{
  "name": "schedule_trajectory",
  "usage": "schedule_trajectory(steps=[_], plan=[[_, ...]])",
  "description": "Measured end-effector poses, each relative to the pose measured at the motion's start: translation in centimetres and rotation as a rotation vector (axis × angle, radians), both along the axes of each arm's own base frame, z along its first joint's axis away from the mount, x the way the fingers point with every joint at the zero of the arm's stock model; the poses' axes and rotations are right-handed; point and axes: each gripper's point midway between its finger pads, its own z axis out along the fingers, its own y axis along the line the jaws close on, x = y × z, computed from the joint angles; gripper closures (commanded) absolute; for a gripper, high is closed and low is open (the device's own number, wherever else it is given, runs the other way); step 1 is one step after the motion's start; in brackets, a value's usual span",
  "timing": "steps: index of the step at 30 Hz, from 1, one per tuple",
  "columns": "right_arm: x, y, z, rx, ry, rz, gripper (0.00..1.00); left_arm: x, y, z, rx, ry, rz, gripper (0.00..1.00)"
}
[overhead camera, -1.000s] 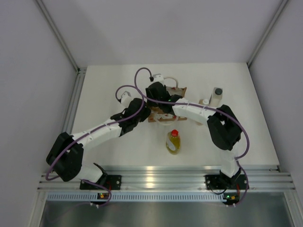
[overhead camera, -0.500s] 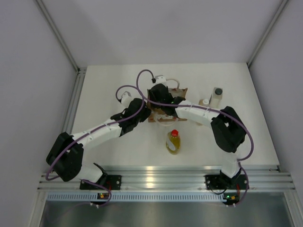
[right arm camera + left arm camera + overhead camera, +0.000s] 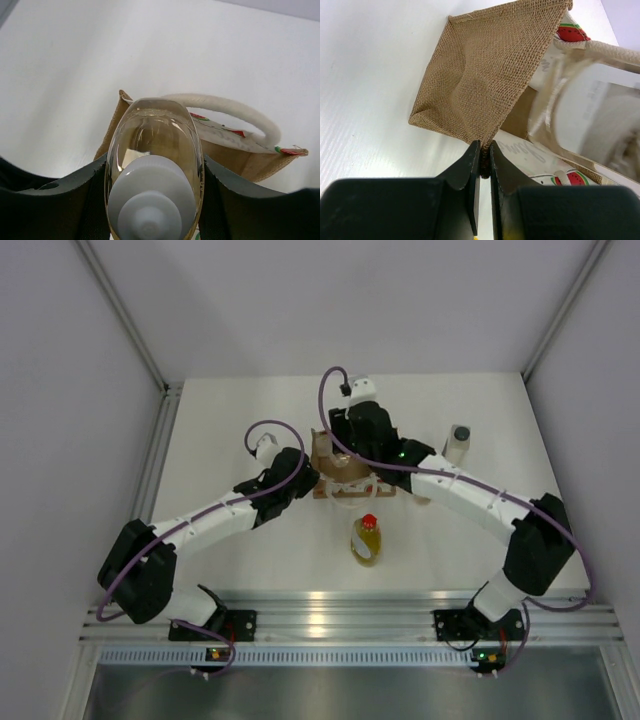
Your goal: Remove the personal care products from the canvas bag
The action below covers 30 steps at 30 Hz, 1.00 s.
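Observation:
The amber bottle goes up from the bag (image 3: 350,480) with my right gripper next, back toward the bare tabletop at the pale bottle's near side, then down for release.
The canvas bag (image 3: 350,480) stands mid-table, brown burlap with a white printed panel and a cream rope handle (image 3: 225,106). My left gripper (image 3: 312,476) is shut on the bag's burlap corner edge (image 3: 484,150). My right gripper (image 3: 350,445) hangs over the bag and is shut on an amber bottle with a white cap (image 3: 152,150); it holds the bottle upright above the bag's opening (image 3: 235,150). The same bottle shows blurred in the left wrist view (image 3: 592,120). The yellow bottle with a red cap (image 3: 367,538) lies in front of the bag. The pale bottle with a dark grey cap (image 3: 458,443) stands to the right. The second amber bottle is hidden.
The white table (image 3: 230,430) is walled on three sides by grey panels. A metal rail (image 3: 340,615) runs along the near edge with both arm bases. The right arm's forearm (image 3: 460,495) stretches across the table right of the bag, close to the pale bottle.
My right gripper has risen and drawn back over the bag's far side, bringing the amber bottle up with it. My left gripper has kept its hold on the bag.

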Motion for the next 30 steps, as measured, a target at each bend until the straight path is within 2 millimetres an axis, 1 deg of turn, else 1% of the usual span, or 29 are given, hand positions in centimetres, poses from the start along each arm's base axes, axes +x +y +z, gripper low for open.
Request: schedule_trajectory(steps=[3,6,8,9,11,12,14,15,16,17,19,22,24,27,30], plan=[[-0.9,-0.6,2.6,0.032,-0.033,0.014,1.00,0.0,0.0,0.0,0.000,0.000,0.000,1.00],[-1.9,-1.5,4.7,0.049,-0.054,0.025,1.00,0.0,0.0,0.0,0.000,0.000,0.000,1.00],[-2.8,-2.4,6.1,0.054,-0.067,0.031,1.00,0.0,0.0,0.0,-0.001,0.000,0.000,0.95],[-3.3,-2.9,6.7,0.053,-0.071,0.033,1.00,0.0,0.0,0.0,-0.001,0.001,-0.001,0.88],[-4.6,-4.3,8.0,0.049,-0.079,0.035,1.00,0.0,-0.1,0.0,-0.003,0.002,-0.004,0.79],[-5.2,-5.0,8.6,0.046,-0.083,0.034,1.00,0.0,-0.1,0.0,-0.003,0.003,-0.005,0.65],[-6.5,-6.8,10.1,0.044,-0.099,0.024,1.00,-0.2,0.0,-0.1,0.004,0.009,-0.010,0.44],[-7.1,-7.7,10.7,0.043,-0.108,0.014,1.00,-0.3,0.1,-0.3,0.008,0.016,-0.011,0.35],[-7.7,-8.8,11.4,0.042,-0.118,0.002,1.00,-0.4,0.1,-0.4,0.010,0.022,-0.012,0.19],[-8.3,-9.9,12.1,0.044,-0.129,-0.014,1.00,-0.5,0.2,-0.6,0.020,0.031,-0.014,0.12],[-9.4,-12.1,13.1,0.056,-0.155,-0.044,1.00,-0.8,0.4,-0.9,0.031,0.043,-0.017,0.02],[-11.3,-15.6,13.9,0.066,-0.183,-0.103,1.00,-1.2,0.7,-0.4,0.042,0.038,-0.033,0.02],[-12.4,-17.4,13.6,0.060,-0.184,-0.133,1.00,-1.4,0.8,0.6,0.041,0.021,-0.043,0.02],[-13.7,-19.3,12.4,0.040,-0.168,-0.170,1.00,-1.5,1.0,3.0,0.032,-0.030,-0.060,0.02],[-14.5,-21.1,10.5,0.007,-0.134,-0.220,1.00,-1.7,1.3,5.7,0.031,-0.085,-0.080,0.02]])
